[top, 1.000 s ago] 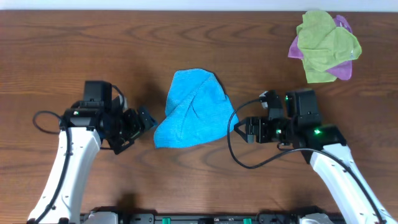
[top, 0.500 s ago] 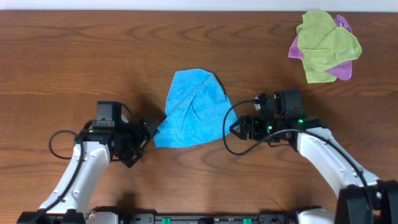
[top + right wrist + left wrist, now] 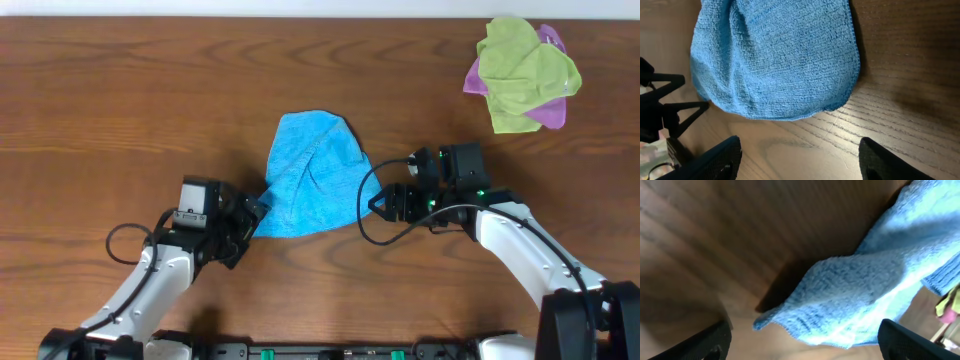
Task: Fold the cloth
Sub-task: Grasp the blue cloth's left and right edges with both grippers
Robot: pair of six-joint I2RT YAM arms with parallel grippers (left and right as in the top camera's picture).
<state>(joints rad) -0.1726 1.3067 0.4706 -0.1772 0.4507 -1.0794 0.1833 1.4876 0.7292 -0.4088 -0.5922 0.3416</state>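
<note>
The left gripper moves down onto the near corner of the sky-blue cloth next and closes there. That corner lies just below it, between its open fingers.
The sky-blue cloth [image 3: 310, 175] lies crumpled and partly doubled over in the middle of the table. My left gripper [image 3: 251, 214] is open at its front-left corner. In the left wrist view that corner of the cloth [image 3: 860, 295] lies just ahead of the gripper [image 3: 805, 347], between the two dark fingertips [image 3: 710, 340]. My right gripper [image 3: 384, 204] is open just off the cloth's right edge. In the right wrist view the cloth [image 3: 775, 55] lies ahead of the gripper [image 3: 800, 162], whose fingers [image 3: 890, 160] stand over bare wood.
A lime-green cloth [image 3: 525, 70] lies bunched on a purple-pink cloth [image 3: 549, 113] at the back right corner. The table's far edge runs along the top of the overhead view. The left arm [image 3: 660, 105] shows at the left of the right wrist view.
My left arm has come down and to the right until its gripper reached the cloth's front-left corner. My right gripper shifted slightly left toward the cloth's right edge, then held still.
</note>
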